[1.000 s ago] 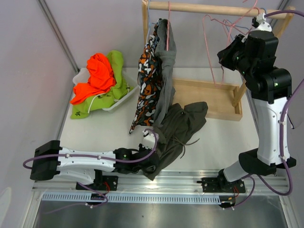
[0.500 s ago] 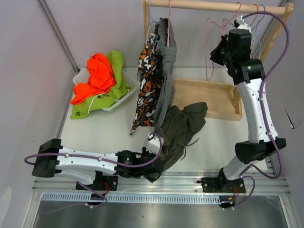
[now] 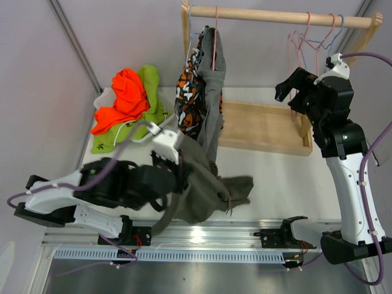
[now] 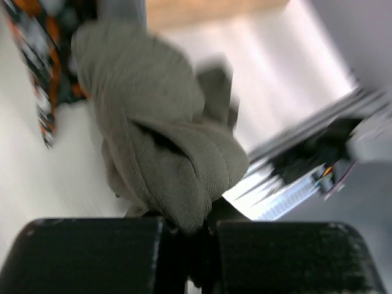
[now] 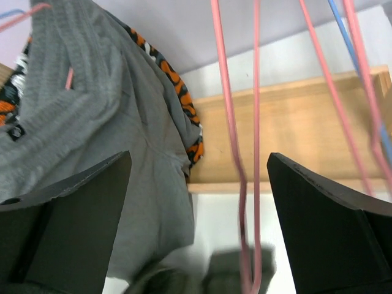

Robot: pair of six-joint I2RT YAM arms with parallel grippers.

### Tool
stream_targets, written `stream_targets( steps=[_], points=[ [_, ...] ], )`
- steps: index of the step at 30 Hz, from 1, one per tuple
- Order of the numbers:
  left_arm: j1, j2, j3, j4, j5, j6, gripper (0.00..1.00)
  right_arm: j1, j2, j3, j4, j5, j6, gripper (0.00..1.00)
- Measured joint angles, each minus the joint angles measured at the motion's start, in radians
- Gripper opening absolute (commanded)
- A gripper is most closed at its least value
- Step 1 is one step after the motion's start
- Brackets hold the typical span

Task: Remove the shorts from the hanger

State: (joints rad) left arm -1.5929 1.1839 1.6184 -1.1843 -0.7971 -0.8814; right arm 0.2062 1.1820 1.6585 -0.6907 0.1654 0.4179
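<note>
The robot's left gripper should next raise the dark grey shorts it is holding, swing them outward over the orange and lime green shorts in the white bin, then lower.
My left gripper (image 3: pixel 176 164) is shut on a pair of dark grey shorts (image 3: pixel 205 187) and holds them off the table; they droop toward the front edge. In the left wrist view the cloth (image 4: pixel 165 147) bunches out of the left gripper (image 4: pixel 202 228). Camouflage shorts (image 3: pixel 188 92) and grey shorts (image 3: pixel 212 86) hang from a blue and a pink hanger (image 3: pixel 215 37) on the wooden rail (image 3: pixel 275 15). My right gripper (image 3: pixel 296 93) stands open below the rail's right end. In its view an empty pink hanger (image 5: pixel 244 153) dangles between the wide fingers of the right gripper (image 5: pixel 199 211), touching neither.
A white bin (image 3: pixel 153 131) at the back left holds orange shorts (image 3: pixel 124 98) and lime green shorts (image 3: pixel 150 92). Several empty hangers (image 3: pixel 309 41) bunch at the rail's right end. The rack's wooden base (image 3: pixel 263 125) lies behind the held cloth.
My left arm has lifted the dark grey shorts up and to the left. My right gripper has opened, let go of the pink hanger, and dropped below the rail.
</note>
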Motion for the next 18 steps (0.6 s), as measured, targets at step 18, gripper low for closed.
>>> stream_targets(
  steps=[18],
  points=[
    [0.761,0.21,0.732,0.313,0.013,0.903,0.0,-0.012,-0.38,-0.204,-0.064,-0.048,0.019,0.99]
  ],
)
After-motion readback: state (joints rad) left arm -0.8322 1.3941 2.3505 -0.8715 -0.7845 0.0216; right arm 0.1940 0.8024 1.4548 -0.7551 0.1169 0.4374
